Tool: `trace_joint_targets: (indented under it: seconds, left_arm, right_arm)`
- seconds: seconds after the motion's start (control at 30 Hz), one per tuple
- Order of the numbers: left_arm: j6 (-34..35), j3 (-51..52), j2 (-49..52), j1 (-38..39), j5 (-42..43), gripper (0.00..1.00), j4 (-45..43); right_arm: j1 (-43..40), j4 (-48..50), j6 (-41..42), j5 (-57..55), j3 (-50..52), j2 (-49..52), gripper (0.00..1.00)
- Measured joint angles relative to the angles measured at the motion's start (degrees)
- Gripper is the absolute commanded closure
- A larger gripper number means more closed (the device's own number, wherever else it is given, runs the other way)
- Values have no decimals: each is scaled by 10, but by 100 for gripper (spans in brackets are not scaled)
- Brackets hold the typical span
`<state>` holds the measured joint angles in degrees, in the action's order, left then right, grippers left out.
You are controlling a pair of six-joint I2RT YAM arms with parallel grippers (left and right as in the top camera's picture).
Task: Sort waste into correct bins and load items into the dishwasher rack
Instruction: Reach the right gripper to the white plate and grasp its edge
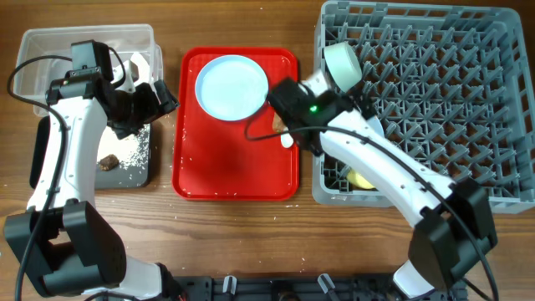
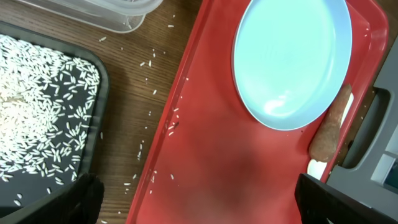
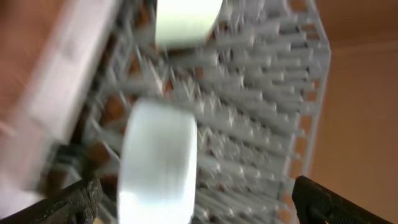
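I will next bring my right gripper left in the overhead view and down onto the plate's rack-side rim (image 1: 265, 99), as the rack (image 1: 468, 100) still has empty slots.
My left gripper (image 1: 161, 99) (image 2: 199, 208) is open and empty above the left edge of the flat red tray (image 1: 234, 167). On that tray lie the pale blue plate (image 1: 231, 86) (image 2: 292, 62), the carrot-like stick (image 1: 277, 122) (image 2: 329, 124) and the white spoon (image 1: 287, 140). The black tray (image 1: 144, 171) (image 2: 93, 68) holds rice and a brown lump (image 1: 107, 161). The clear tub (image 1: 50, 50) is behind it. My right gripper (image 3: 196, 202) is open above the left side of the grey rack (image 1: 468, 100) and largely hidden under its arm. Two bowls (image 1: 343, 63) (image 3: 158, 162) stand on edge there. A yellow cup (image 1: 361, 179) sits at the front left.
Loose rice grains (image 2: 143, 62) lie on the wood between the black tray and the red tray, and a few on the red tray's left edge. The right arm's wrist hangs over the red tray's right edge. The right wrist view is blurred.
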<state>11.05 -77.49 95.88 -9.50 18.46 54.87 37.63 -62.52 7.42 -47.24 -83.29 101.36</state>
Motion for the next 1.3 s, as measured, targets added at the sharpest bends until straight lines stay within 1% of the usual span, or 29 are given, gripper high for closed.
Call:
trace_joint_targets:
  seconds: [0.07, 0.17, 0.23, 0.27, 0.33, 0.37, 0.4, 0.5, 0.53, 0.67, 0.77, 0.9, 0.93, 1.03, 1.1, 1.3]
  left_arm:
    - [0, 0, 0, 0, 0, 0, 0]
    - [0, 0, 0, 0, 0, 0, 0]
    - [0, 0, 0, 0, 0, 0, 0]
    - [0, 0, 0, 0, 0, 0, 0]
    - [0, 0, 0, 0, 0, 0, 0]
    - [0, 0, 0, 0, 0, 0, 0]
    - [0, 0, 0, 0, 0, 0, 0]
    - [0, 0, 0, 0, 0, 0, 0]
    - [0, 0, 0, 0, 0, 0, 0]
    - [0, 0, 0, 0, 0, 0, 0]
    - [0, 0, 0, 0, 0, 0, 0]
    - [0, 0, 0, 0, 0, 0, 0]
    - [0, 0, 0, 0, 0, 0, 0]
    - [0, 0, 0, 0, 0, 0, 0]
    - [0, 0, 0, 0, 0, 0, 0]
    - [0, 0, 0, 0, 0, 0, 0]
  right_arm:
    - [0, 31, 0, 35, -46, 0, 0]
    - [0, 116, 0, 139, -96, -2, 0]
    - [-1, 200, 0, 266, -102, -4, 1]
    - [-1, 233, 0, 328, -101, -4, 3]
    - [-1, 299, 9, 426, -95, -2, 18]
    - [0, 327, 24, 458, -92, 1, 27]
    - [0, 348, 49, 472, -89, 11, 38]
    - [-1, 344, 149, 452, -81, 56, 39]
    - [0, 341, 198, 435, -78, 82, 39]
    - [-1, 343, 319, 407, -63, 182, 41]
    - [-1, 345, 367, 400, -60, 222, 42]
    - [-1, 364, 392, 396, -60, 244, 48]
    - [-1, 368, 394, 394, -60, 247, 53]
    - [-1, 373, 399, 393, -60, 248, 82]
    - [-1, 372, 404, 393, -60, 248, 94]
    - [-2, 356, 379, 415, -61, 248, 96]
